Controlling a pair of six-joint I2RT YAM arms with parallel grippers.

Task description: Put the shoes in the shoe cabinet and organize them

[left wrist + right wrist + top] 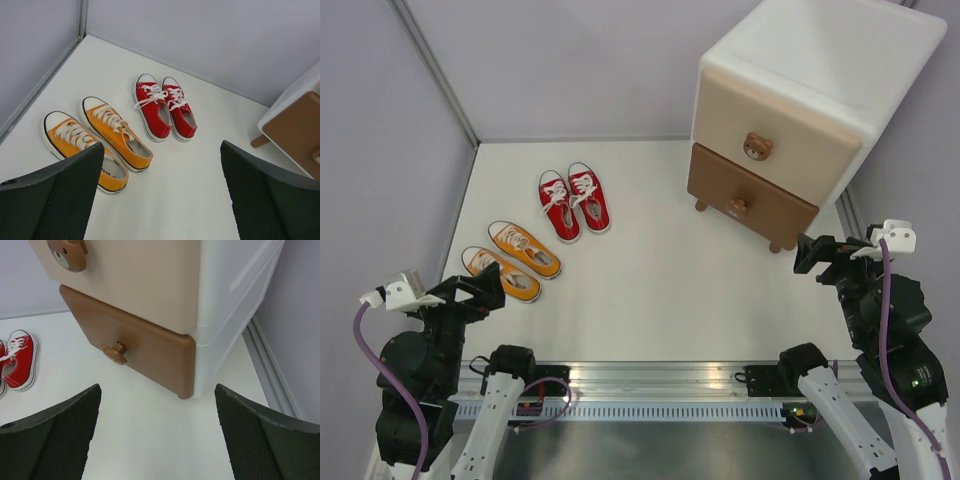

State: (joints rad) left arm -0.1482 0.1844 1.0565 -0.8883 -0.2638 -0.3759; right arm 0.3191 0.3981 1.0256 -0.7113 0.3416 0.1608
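Observation:
Next, my right gripper goes across to the left in the top view, turning its fingers onto the brown lower drawer's knob (738, 207) (114, 354), since that drawer is shut.
The red pair of shoes (574, 203) lies side by side at the back left of the white table, also in the left wrist view (166, 107). The orange pair (512, 258) lies nearer the left arm (97, 140). The white shoe cabinet (800, 110) stands at the back right with both drawers shut: the beige upper drawer (760, 125) and the brown lower drawer (130, 347), each with a bear-head knob (115, 352). My left gripper (485, 287) is open and empty just short of the orange shoes. My right gripper (812, 252) is open and empty in front of the cabinet's right corner.
Grey walls close the table at the back and both sides, with a metal rail (435, 70) along the left corner. The arm bases and a metal bar (650, 385) sit at the near edge. Bare white table (660, 270) lies between the shoes and the cabinet.

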